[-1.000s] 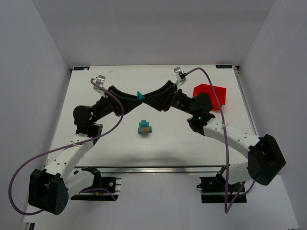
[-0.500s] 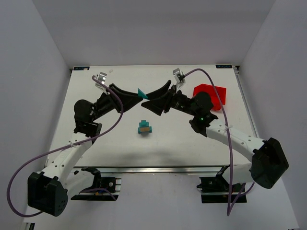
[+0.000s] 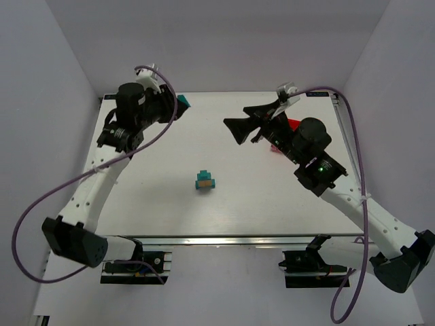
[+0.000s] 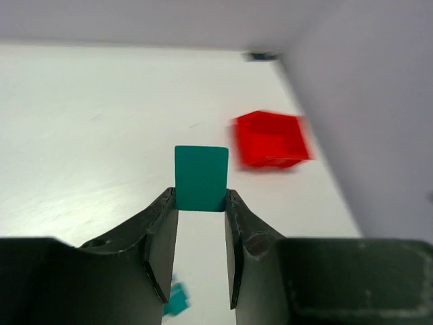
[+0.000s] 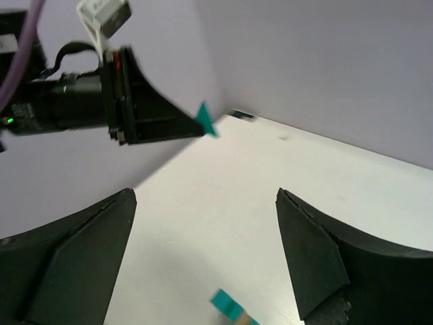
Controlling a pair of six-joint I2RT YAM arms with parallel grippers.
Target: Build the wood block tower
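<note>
I need to bring my left gripper back and down next, with its fingers tilting downward, to put the teal block on the empty table [image 3: 187, 182] beside the tower.
The wood block tower [image 3: 204, 180] is a small cluster of teal blocks with one tan block, standing at the table's middle. It shows blurred at the bottom of both wrist views, as the tower [image 4: 177, 301] and the tower [image 5: 230, 306]. My left gripper [image 3: 177, 104] is raised over the far left corner, shut on a teal block [image 4: 201, 178] that sticks out past its fingertips [image 4: 166, 203]. That same teal block [image 5: 205, 120] shows in the right wrist view. My right gripper [image 3: 234, 126] hangs wide open and empty, high over the table's right half.
A red plastic bin [image 4: 270, 139] sits at the far right of the table; in the top view the bin [image 3: 291, 124] is mostly hidden behind my right arm. White walls close in the table on the left, back and right.
Both arms drew apart from their meeting point above the tower. The right gripper opened, letting go of the teal block. The left gripper carried the block toward the far left.
</note>
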